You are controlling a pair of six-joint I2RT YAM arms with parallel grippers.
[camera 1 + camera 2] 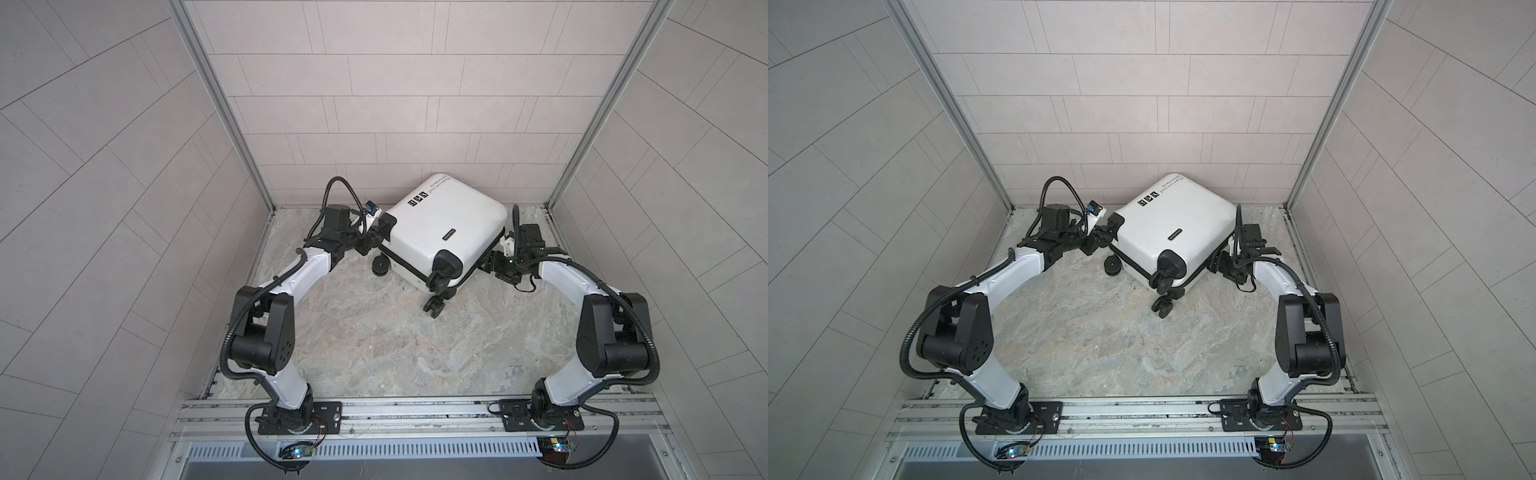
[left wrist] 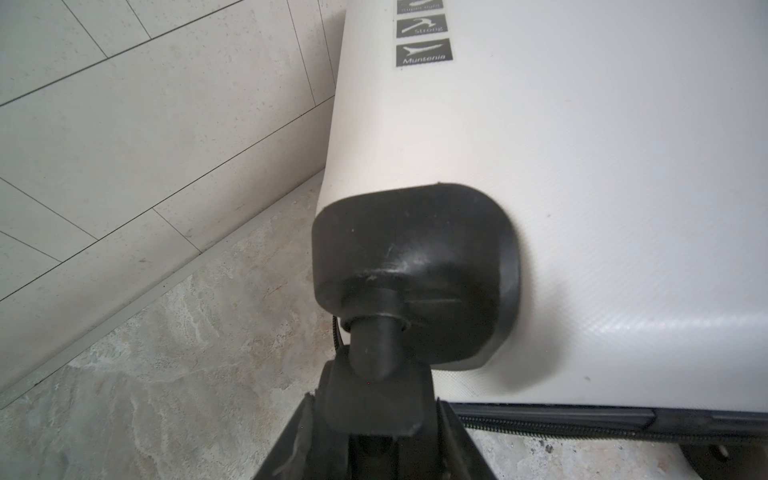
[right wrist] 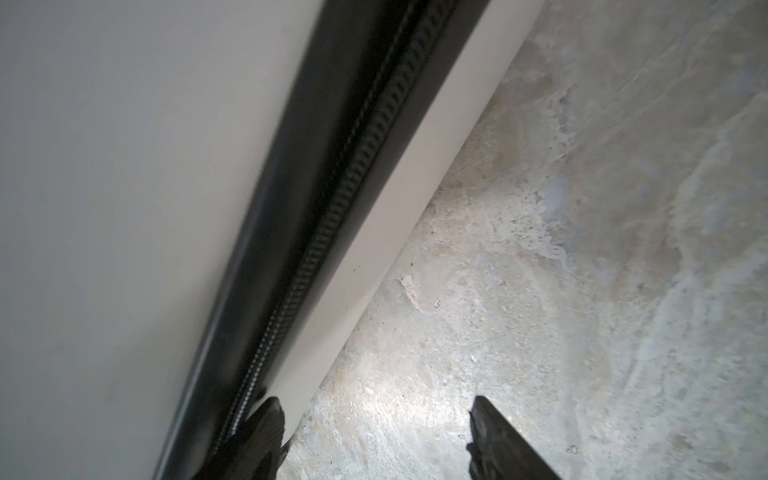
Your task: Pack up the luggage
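The luggage lies at an angle to the back wall, so the robot's left gripper should next pull the caster wheel (image 2: 370, 411) back over the bare tabletop and let go of it there.
The luggage (image 1: 444, 224) (image 1: 1175, 224), a white hard-shell case, lies shut and flat near the back wall, turned at an angle, in both top views. My left gripper (image 1: 374, 239) (image 1: 1102, 235) is at its left corner. In the left wrist view the gripper (image 2: 374, 399) holds a black caster wheel (image 2: 370, 411) under the black corner mount (image 2: 415, 270), with a finger tight on each side. My right gripper (image 1: 490, 259) (image 1: 1219, 262) is at the case's right side. It stands open (image 3: 376, 411), one fingertip (image 3: 270, 419) against the black zipper band (image 3: 332, 208), the other over the bare surface.
Tiled walls (image 1: 374, 124) enclose the marbled tabletop (image 1: 374, 340) at the back and on both sides. More black wheels (image 1: 434, 307) stick out toward the front, and one (image 1: 380, 266) sits low on the left. A metal rail (image 1: 395, 411) carries both arm bases.
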